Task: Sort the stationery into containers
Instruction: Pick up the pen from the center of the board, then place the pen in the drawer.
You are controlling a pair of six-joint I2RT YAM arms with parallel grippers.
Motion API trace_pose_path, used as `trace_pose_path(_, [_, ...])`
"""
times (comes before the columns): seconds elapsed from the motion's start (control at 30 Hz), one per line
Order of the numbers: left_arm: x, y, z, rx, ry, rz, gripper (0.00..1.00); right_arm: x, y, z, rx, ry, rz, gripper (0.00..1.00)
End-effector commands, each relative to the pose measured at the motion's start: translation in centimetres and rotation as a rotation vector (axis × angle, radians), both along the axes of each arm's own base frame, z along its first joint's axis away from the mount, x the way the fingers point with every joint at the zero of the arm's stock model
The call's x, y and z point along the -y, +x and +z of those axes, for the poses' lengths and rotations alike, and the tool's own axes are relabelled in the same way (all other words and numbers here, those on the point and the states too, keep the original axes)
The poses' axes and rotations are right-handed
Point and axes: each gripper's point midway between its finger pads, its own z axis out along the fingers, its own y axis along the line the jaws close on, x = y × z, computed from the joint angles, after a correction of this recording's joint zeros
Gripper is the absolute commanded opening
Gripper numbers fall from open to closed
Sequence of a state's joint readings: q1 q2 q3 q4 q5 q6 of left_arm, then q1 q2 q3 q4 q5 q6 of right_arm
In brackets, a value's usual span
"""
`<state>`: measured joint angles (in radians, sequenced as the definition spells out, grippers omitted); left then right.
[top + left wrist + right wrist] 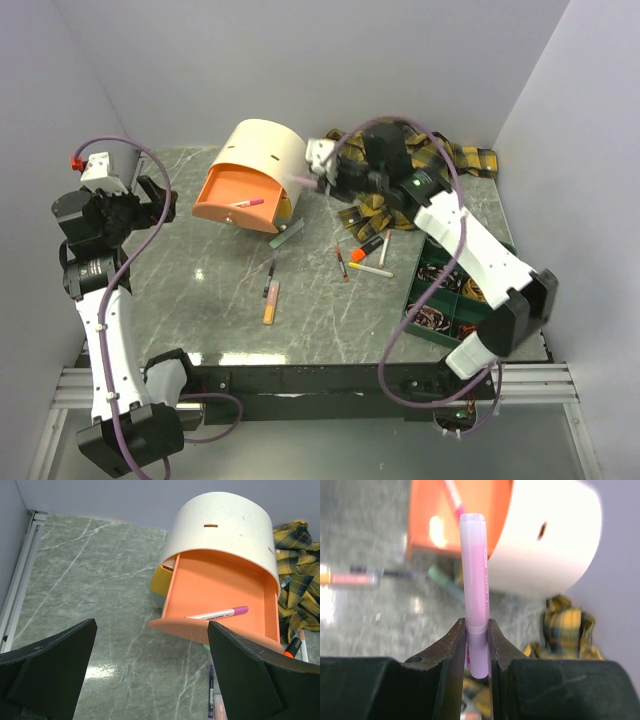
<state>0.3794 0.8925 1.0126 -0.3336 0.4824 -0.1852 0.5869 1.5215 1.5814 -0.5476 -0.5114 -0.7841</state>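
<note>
Next I will move my right gripper to the left in the top view, lower over the open orange drawer (235, 197) and release the highlighter, since a pen already lies there.
The cream drum box (262, 150) has its orange drawer (235, 197) pulled open, with a white pen with a pink cap (246, 203) in it; the pen also shows in the left wrist view (218, 613). My right gripper (318, 184) is shut on a pink highlighter (476, 590), held in the air beside the drum's right side. My left gripper (150, 675) is open and empty at the far left. Loose pens lie on the table: a dark pen (270, 276), an orange marker (270, 302), a yellow-tipped white one (371, 270). The dark green tray (447, 290) stands at the right.
A yellow-and-black plaid shirt (455, 160) lies at the back right under the right arm. A pale green flat piece (287, 236) lies below the drawer. Coiled rubber bands (440, 318) fill tray compartments. Grey walls close in both sides.
</note>
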Motion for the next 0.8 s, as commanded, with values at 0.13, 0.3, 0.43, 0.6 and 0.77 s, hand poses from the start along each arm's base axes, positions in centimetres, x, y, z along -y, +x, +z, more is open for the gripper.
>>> trace_pose_path(0.13, [0.0, -0.6, 0.9, 0.043, -0.013, 0.027, 0.99, -6.3, 3.0, 5.1, -0.047, 0.218, 0.035, 0.00])
trace_pose_path(0.3, [-0.1, -1.0, 0.6, 0.041, -0.004, 0.040, 1.00, -9.2, 3.0, 4.5, -0.085, 0.243, 0.075, 0.00])
trace_pose_path(0.43, [-0.2, -1.3, 0.6, 0.049, -0.002, 0.051, 0.99, -11.4, 2.3, 3.8, -0.102, 0.242, 0.111, 0.00])
trace_pose_path(0.6, [0.0, -1.7, 0.2, 0.040, -0.005, 0.051, 0.99, -13.6, 1.8, 2.3, -0.122, 0.229, 0.140, 0.00])
trace_pose_path(0.77, [0.1, -1.7, 0.2, 0.042, -0.002, 0.046, 1.00, -14.7, 3.3, 0.9, -0.136, 0.229, 0.116, 0.03])
